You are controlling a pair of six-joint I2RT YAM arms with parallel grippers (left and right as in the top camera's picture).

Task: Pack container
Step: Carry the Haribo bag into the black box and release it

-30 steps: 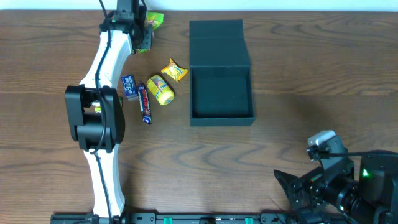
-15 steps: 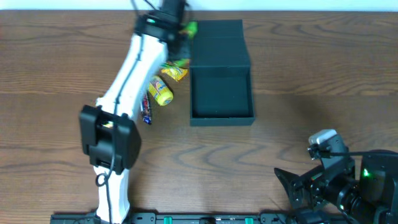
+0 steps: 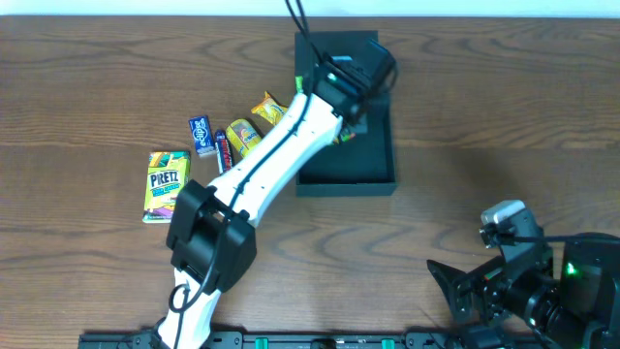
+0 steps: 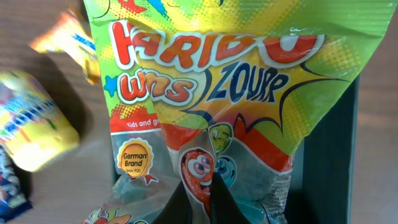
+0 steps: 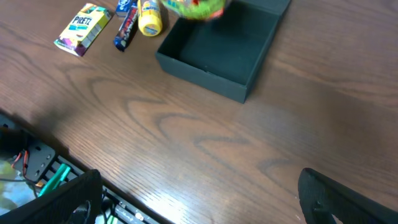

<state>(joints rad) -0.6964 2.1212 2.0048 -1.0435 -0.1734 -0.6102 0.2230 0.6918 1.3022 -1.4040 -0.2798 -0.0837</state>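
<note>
The box's dark bottom lies open and empty below the left gripper, so the robot will next lower that gripper and ease it back to release the Haribo bag (image 4: pixel 205 93) there.
The container (image 3: pixel 344 184) is a dark square box, open, with its lid (image 3: pixel 320 48) laid flat behind it. My left gripper (image 3: pixel 347 102) hangs over the box and is shut on a green-yellow Haribo bag (image 4: pixel 205 93), which fills the left wrist view; its fingers (image 4: pixel 199 199) pinch the bag's middle. The box's dark inside shows to the right of the bag (image 4: pixel 329 174). In the right wrist view the bag (image 5: pixel 193 7) is a blur above the box (image 5: pixel 199 71). My right gripper (image 5: pixel 205 199) is open and empty, low at the near right (image 3: pixel 455 286).
Left of the box lie a Pretz box (image 3: pixel 167 184), a small blue packet (image 3: pixel 201 134), a dark red bar (image 3: pixel 224 150), a yellow packet (image 3: pixel 244 138) and an orange-yellow packet (image 3: pixel 271 109). The left arm reaches diagonally over them.
My left arm has swung right from the table's far left, carrying the Haribo bag to above the container. The Pretz box is now uncovered. The right arm has not moved.
</note>
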